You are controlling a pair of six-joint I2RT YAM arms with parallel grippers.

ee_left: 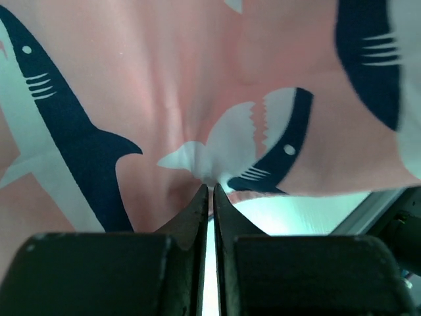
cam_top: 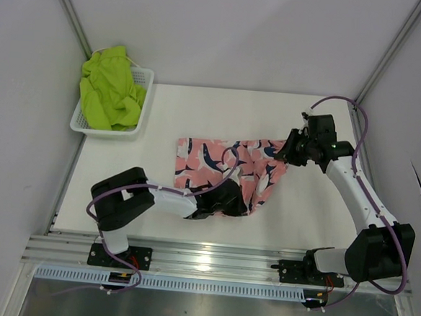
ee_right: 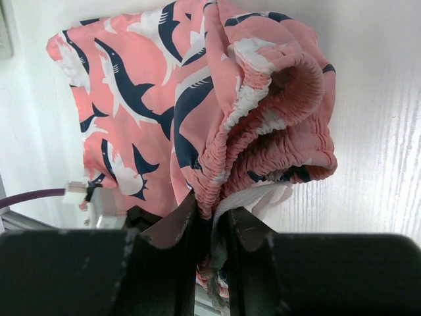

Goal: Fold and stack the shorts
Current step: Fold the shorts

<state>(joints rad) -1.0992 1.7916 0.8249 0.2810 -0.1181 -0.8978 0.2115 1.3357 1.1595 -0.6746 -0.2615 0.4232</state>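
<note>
The shorts' flat end [ee_right: 102, 128] is down and to the left in the top view, so my right gripper will carry the waistband [ee_right: 263, 125] there, lower it and let go.
The pink shark-print shorts [cam_top: 220, 169] lie spread on the white table, bunched at the right. My right gripper [cam_top: 286, 150] is shut on the gathered elastic waistband [ee_right: 263, 125] and its white drawstring, lifting that end. My left gripper [cam_top: 231, 200] is shut on the near edge of the same shorts; the fabric [ee_left: 164, 118] fills the left wrist view and is pinched between the fingertips [ee_left: 211, 192]. The lime green shorts [cam_top: 111, 87] lie crumpled in the white mesh basket [cam_top: 143, 103] at the far left.
The basket stands at the table's far left corner against the grey wall. An aluminium rail [cam_top: 203, 262] runs along the near edge with both arm bases on it. A purple cable [cam_top: 344, 102] loops above the right arm.
</note>
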